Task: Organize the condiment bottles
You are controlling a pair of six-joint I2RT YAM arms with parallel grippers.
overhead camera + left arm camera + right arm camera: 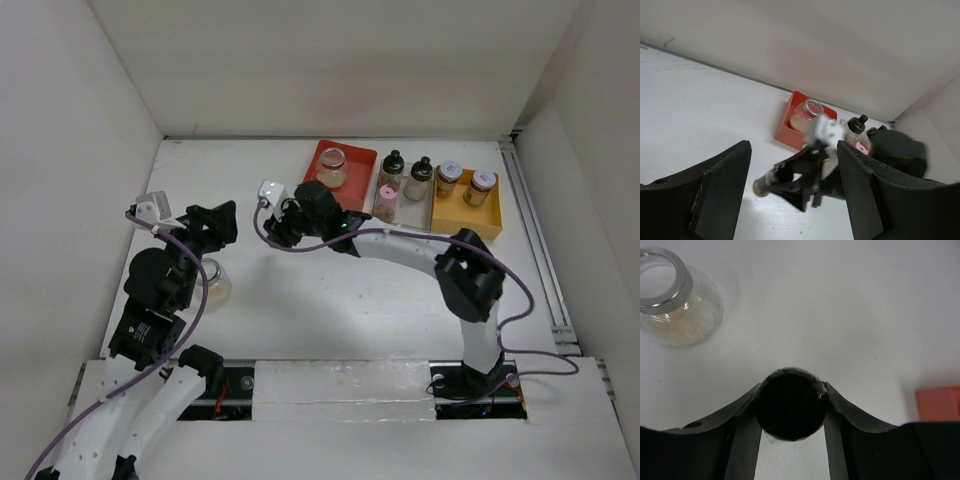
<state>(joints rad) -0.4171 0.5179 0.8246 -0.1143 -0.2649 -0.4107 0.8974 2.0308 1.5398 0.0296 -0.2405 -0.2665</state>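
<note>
The right gripper will first swing past the red tray to get down into the space beside the pink-capped bottle, because black-capped bottles are standing in the clear tray.
My right gripper [284, 226] is shut on a small black-capped bottle [790, 404], held above the table left of the trays. In the left wrist view that bottle [761, 186] sticks out from the right gripper's fingers with its tan end to the left. My left gripper [215, 224] is open and empty, its jaws wide apart [792, 200]. A squat glass jar with pale contents [214, 284] stands on the table beside the left arm and also shows in the right wrist view [672, 305]. Another squat jar [331, 166] sits in the red tray [358, 160].
A clear tray [403, 205] holds a pink-capped bottle [385, 203] and two black-capped bottles [392, 168]. A yellow tray [466, 213] holds two silvery-capped jars [449, 178]. White walls enclose the table on three sides. The two grippers are close together at centre left.
</note>
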